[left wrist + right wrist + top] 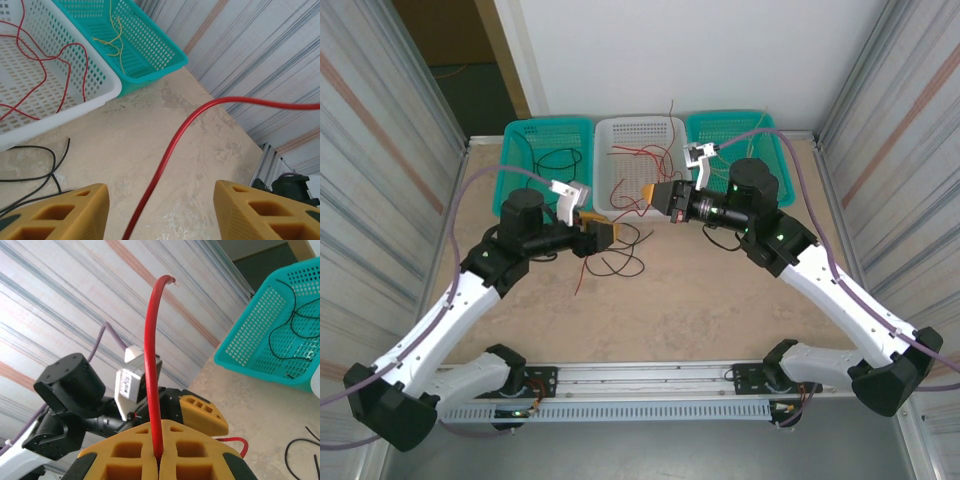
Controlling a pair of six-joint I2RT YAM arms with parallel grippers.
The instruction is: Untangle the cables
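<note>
The white basket [640,124] of red cables lies outward. So my right gripper should next carry this one outward to the basket's edge by the yellowish cables and release it.
My right gripper [159,457] is shut on a red cable [150,365], which sticks straight up out of its yellow fingers with its free end in the air. In the overhead view this gripper [648,192] hovers in front of the white basket [640,124]. My left gripper [160,200] is open, and the same red cable [167,160] runs between its fingers [70,210] without touching either one. It [610,232] sits just left of and below the right gripper. Loose black cables [620,262] lie on the table under them.
Three baskets line the back edge. The left teal one [550,124] holds black cables, the white one [112,87] red cables, and the right teal one [150,75] yellowish cables. Corrugated walls close both sides. More black cable [30,170] lies left of my left fingers.
</note>
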